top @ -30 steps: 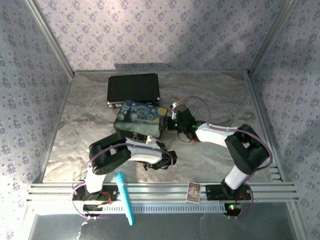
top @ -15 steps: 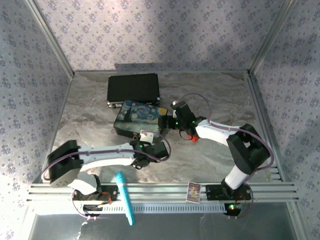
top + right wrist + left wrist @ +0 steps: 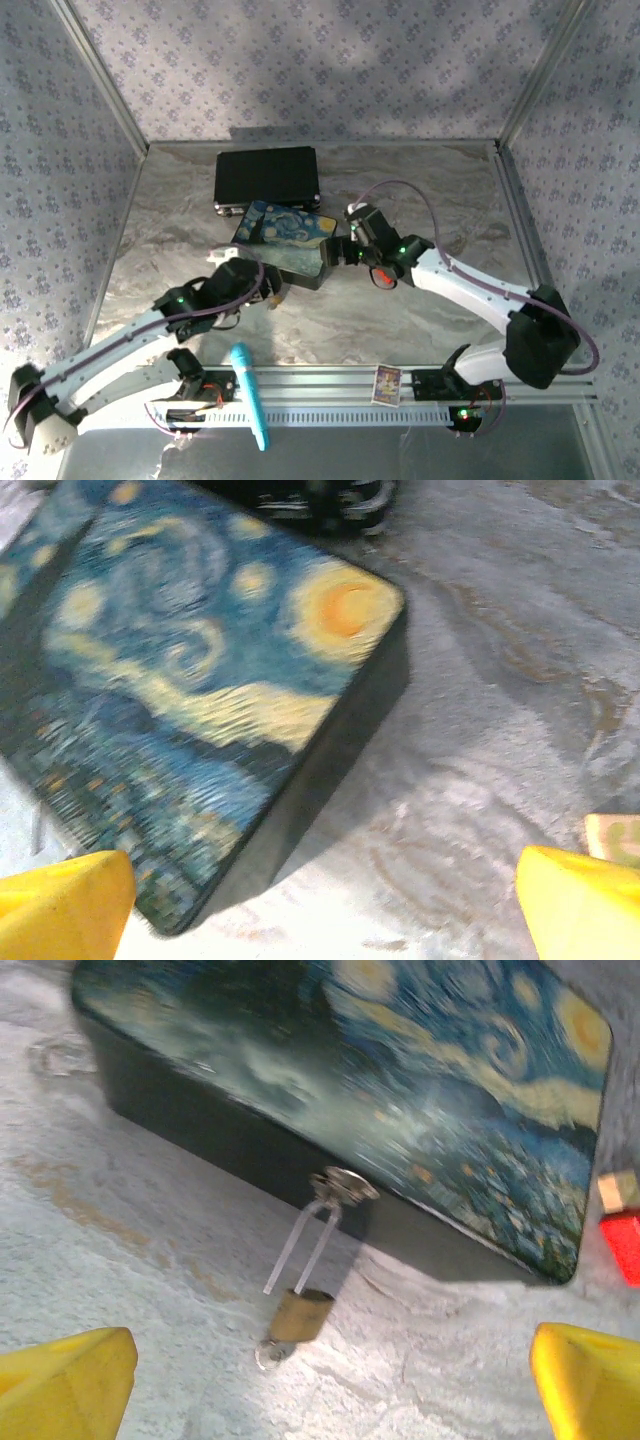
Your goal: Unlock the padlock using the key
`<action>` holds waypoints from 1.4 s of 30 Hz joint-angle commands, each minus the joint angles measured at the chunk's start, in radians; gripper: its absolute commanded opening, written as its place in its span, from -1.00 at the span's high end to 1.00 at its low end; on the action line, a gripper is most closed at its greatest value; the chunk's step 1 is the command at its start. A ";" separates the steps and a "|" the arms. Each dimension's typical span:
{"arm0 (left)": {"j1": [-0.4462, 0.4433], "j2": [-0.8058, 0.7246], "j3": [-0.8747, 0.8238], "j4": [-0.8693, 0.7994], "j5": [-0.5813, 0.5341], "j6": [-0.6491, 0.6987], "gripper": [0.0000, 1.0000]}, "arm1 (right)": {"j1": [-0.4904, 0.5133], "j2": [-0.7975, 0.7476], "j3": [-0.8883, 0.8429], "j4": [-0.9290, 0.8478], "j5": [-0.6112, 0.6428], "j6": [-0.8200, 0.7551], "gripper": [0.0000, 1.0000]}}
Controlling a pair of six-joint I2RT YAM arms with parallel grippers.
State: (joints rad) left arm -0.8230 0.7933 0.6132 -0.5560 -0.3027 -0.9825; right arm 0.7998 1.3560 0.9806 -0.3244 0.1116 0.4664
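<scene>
I should next move my right gripper back past the box corner and down around the padlock's brass body (image 3: 275, 301) to close, as it hangs clear of the box's front.
The brass padlock (image 3: 300, 1312) hangs by its thin silver shackle (image 3: 318, 1235) from the latch (image 3: 340, 1185) on the painted box (image 3: 420, 1090) (image 3: 285, 240); one shackle leg ends free above the body. My left gripper (image 3: 330, 1400) (image 3: 266, 288) is open just in front of the padlock, touching nothing. A red object (image 3: 383, 278) (image 3: 622, 1245) lies on the table right of the box. My right gripper (image 3: 320, 920) (image 3: 342, 250) is open over the table by the box's right corner (image 3: 190, 910), holding nothing.
A black case (image 3: 265, 178) lies behind the box. A teal pen-like tool (image 3: 250, 395) and a small card (image 3: 387, 383) rest on the front rail. Patterned walls close in the marble table (image 3: 450, 190) on three sides.
Both grippers have opened wide. The left arm has folded back and its gripper has swung left to the box's front. The red key still lies partly hidden under the right arm on the table.
</scene>
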 commanded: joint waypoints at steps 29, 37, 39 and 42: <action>0.438 -0.138 -0.155 -0.026 0.363 0.100 -1.00 | 0.409 0.621 0.337 0.040 0.180 0.364 -0.41; 0.438 -0.137 -0.170 -0.017 0.360 0.100 -1.00 | 0.413 0.678 0.376 -0.015 0.181 0.391 -0.14; 0.438 -0.138 -0.170 -0.019 0.360 0.100 -1.00 | 0.415 0.678 0.369 -0.024 0.180 0.402 -0.08; 0.438 -0.140 -0.176 -0.013 0.361 0.094 -1.00 | 0.422 0.674 0.358 -0.036 0.183 0.415 0.03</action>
State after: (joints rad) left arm -0.3923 0.6674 0.4477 -0.5728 0.0414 -0.8986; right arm 1.2133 2.0232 1.3304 -0.3012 0.2810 0.8497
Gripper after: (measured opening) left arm 0.998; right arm 0.492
